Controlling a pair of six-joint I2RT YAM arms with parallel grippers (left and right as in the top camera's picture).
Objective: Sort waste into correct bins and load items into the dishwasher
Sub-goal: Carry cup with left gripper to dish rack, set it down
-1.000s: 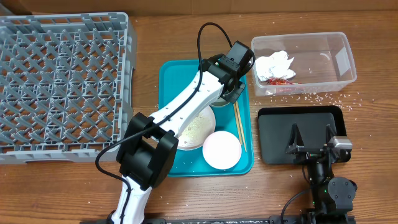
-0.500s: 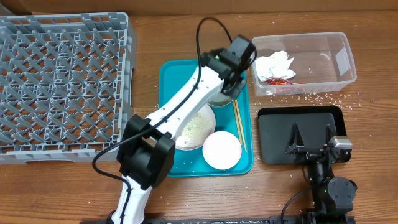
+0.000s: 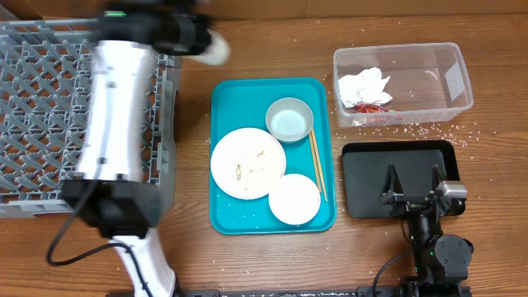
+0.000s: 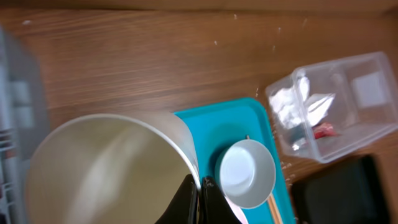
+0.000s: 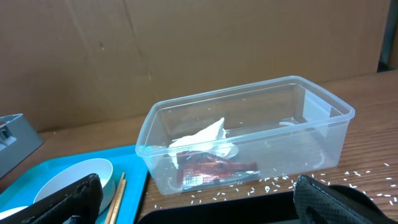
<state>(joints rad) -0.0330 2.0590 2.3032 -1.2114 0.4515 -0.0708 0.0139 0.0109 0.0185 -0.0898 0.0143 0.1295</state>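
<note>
The left gripper swings left in the overhead view over the dish rack's empty far grid (image 3: 81, 64) next, then tilts, lowers and releases the cup (image 3: 218, 48).
My left gripper (image 4: 200, 186) is shut on the rim of the small white cup (image 4: 106, 168), which fills the lower left of the left wrist view. Overhead, the blurred left arm carries the cup (image 3: 218, 48) by the right wall of the grey dish rack (image 3: 49, 115). On the teal tray (image 3: 227, 95) lie the white plate (image 3: 247, 162), the grey bowl (image 3: 289, 120), the pinkish-white bowl (image 3: 294, 199) and the chopsticks (image 3: 318, 167). The clear tub (image 3: 429, 62) holds the napkin (image 3: 363, 85) and the red wrapper (image 3: 371, 107). Over the black tray (image 3: 363, 177) my right gripper (image 3: 412, 195) stands open and empty.
Loose rice grains (image 3: 429, 128) are scattered on the wood between the clear tub and the black tray, and show again as rice grains (image 5: 280, 180) in the right wrist view. The dish rack fills the table's far left.
My left gripper has closed on the cup beside the grey bowl, lifted it off the teal tray and swung fast to the far left, up to the dish rack. The right arm has not moved.
</note>
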